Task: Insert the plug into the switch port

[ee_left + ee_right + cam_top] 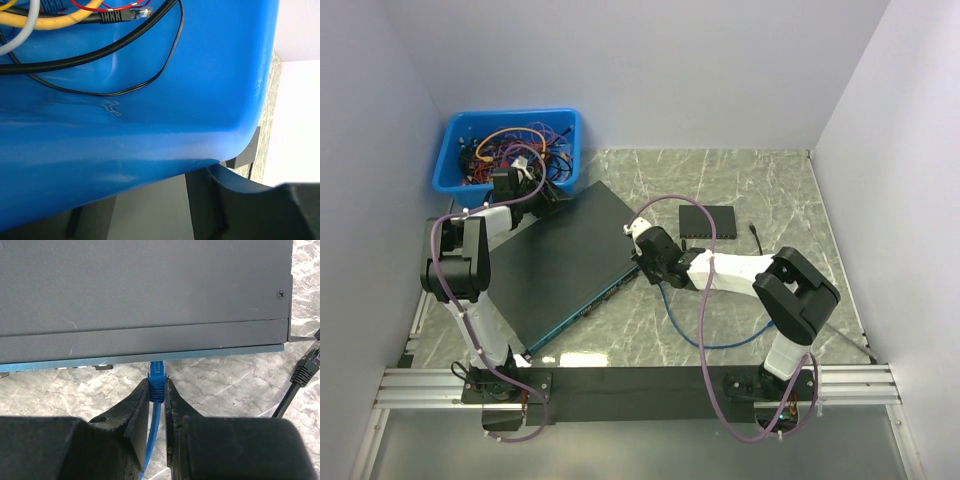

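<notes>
The plug's blue body still sticks out under the switch's front edge (635, 267) (157, 362), so my right gripper needs to push slightly outward, press the blue plug in there and then open.
The switch (560, 265) is a wide dark slab lying aslant on the marble table, and its top (145, 285) fills the upper part of the right wrist view. My right gripper (157, 388) is shut on the blue plug (156, 385), whose clear tip touches the switch's front edge; the port itself is hidden under that edge. The blue cable (688, 330) trails back from the right gripper (642, 262). My left gripper (530, 190) is at the blue bin's near corner, its fingers (212, 200) apart with nothing between them.
The blue bin (455, 165) of tangled cables stands at the back left, and its wall (150, 115) fills the left wrist view. A small black box (707, 222) lies behind the right gripper. A black plug (305, 367) lies by the switch's right corner.
</notes>
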